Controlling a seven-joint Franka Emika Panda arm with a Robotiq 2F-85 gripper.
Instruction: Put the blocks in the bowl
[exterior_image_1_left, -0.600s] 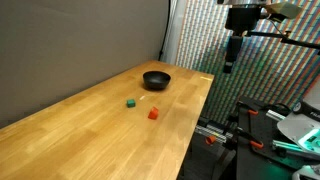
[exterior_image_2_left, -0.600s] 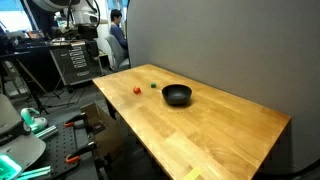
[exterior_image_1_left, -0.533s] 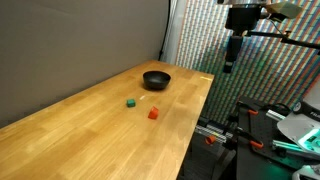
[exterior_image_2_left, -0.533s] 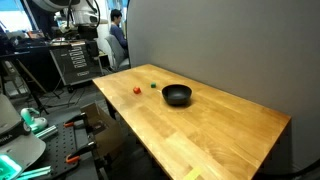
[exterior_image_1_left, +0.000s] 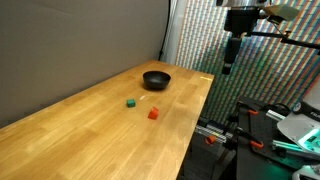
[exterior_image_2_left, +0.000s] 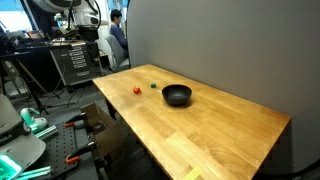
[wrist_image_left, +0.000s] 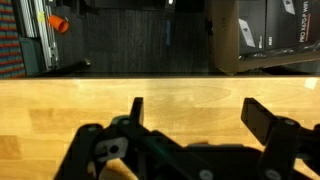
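The red block (exterior_image_1_left: 153, 114) lies apart with bare wood around it, so I need to move my gripper in from the table's edge next and lower it, open, over the block.
The red block (exterior_image_1_left: 153, 114) and the green block (exterior_image_1_left: 131, 102) lie apart on the wooden table (exterior_image_1_left: 90, 140), both in front of the black bowl (exterior_image_1_left: 156, 79). They also show in an exterior view as the red block (exterior_image_2_left: 137, 89), the green block (exterior_image_2_left: 153, 86) and the bowl (exterior_image_2_left: 177, 95). My gripper (exterior_image_1_left: 229, 64) hangs high above the table's edge, well away from them. In the wrist view my gripper (wrist_image_left: 197, 115) is open and empty over bare wood; blocks and bowl are out of that view.
A grey wall (exterior_image_1_left: 70, 40) runs along the table's back. Equipment racks and a person (exterior_image_2_left: 117, 30) stand beyond one end. A stand with green and orange parts (exterior_image_1_left: 285, 135) is beside the table. A cardboard box (wrist_image_left: 265, 35) sits past the table edge.
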